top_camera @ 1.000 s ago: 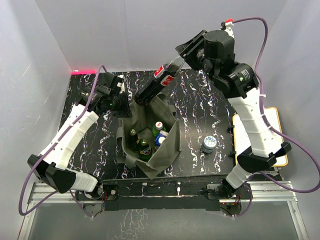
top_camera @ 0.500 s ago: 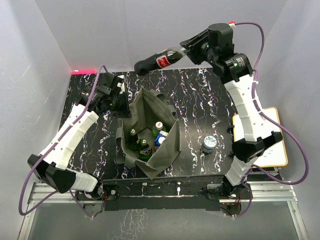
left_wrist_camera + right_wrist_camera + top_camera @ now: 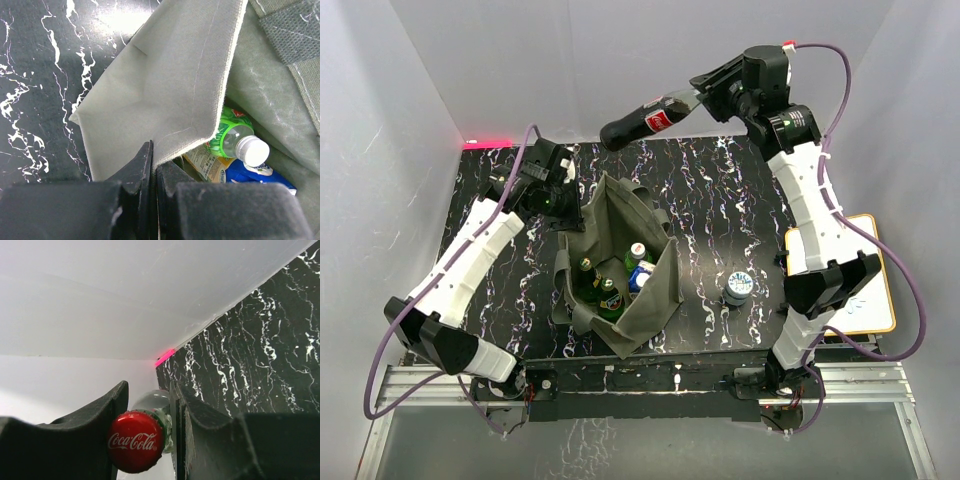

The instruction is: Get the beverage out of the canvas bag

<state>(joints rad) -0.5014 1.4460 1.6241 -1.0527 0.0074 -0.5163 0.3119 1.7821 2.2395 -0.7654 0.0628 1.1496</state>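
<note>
Next I should turn my right gripper to stand the cola bottle (image 3: 645, 122) upright, since it hangs nearly level, and lower it onto the bare tabletop beyond the can, then release it.
The beverage is a dark cola bottle (image 3: 645, 122) with a red label and a red cap (image 3: 136, 441). It hangs nearly level in the air above the table's back edge, clear of the canvas bag (image 3: 620, 330). My right gripper (image 3: 695, 97) is shut on its neck just below the cap, one finger on each side (image 3: 150, 390). The olive-grey bag stands open in the middle of the black marbled table. My left gripper (image 3: 568, 215) is shut on the bag's back-left rim, the fabric (image 3: 170, 85) pinched between the closed fingers (image 3: 152, 160).
Inside the bag stand green bottles (image 3: 605, 292), a white-capped bottle (image 3: 637, 250) (image 3: 250, 149) and a blue carton (image 3: 255, 175). A round can (image 3: 738, 288) sits on the table right of the bag. A white tray (image 3: 875, 280) lies past the right edge.
The right arm has swung the cola bottle back and come down a little, still high above the table. The left gripper keeps its pinch on the rim.
</note>
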